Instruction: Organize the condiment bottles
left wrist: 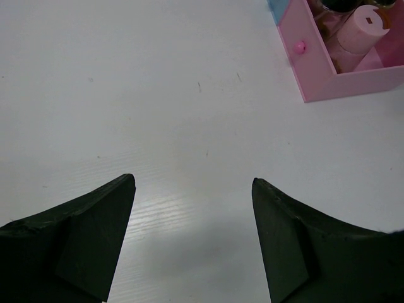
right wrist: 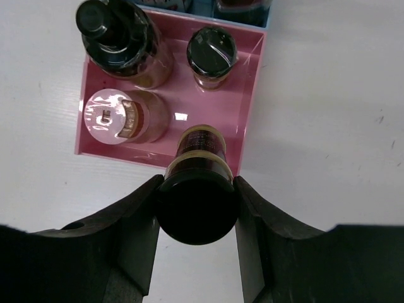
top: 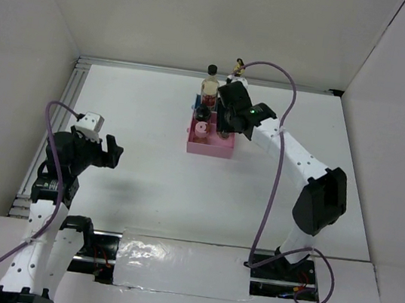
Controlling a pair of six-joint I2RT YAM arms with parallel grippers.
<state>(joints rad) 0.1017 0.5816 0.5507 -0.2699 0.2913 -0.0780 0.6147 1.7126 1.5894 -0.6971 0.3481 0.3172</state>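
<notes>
The pink tray's empty corner beside the pink-lidded jar lies below, so my right gripper will next lower the small black-lidded jar onto its bare bottom and release it.
My right gripper is shut on a black-lidded small jar, whose lower end sits at the near right corner of the pink tray. In that tray stand a tall black-capped bottle, a black-lidded jar and a pink-lidded jar. In the top view the right gripper is over the pink tray. The tall black-capped bottle and the gold-spout bottle rise behind it. My left gripper is open and empty above bare table, far left of the tray.
A blue tray adjoins the far side of the pink one; its contents are mostly hidden. White walls close in the table at the back and both sides. The right arm's purple cable arcs over the back right.
</notes>
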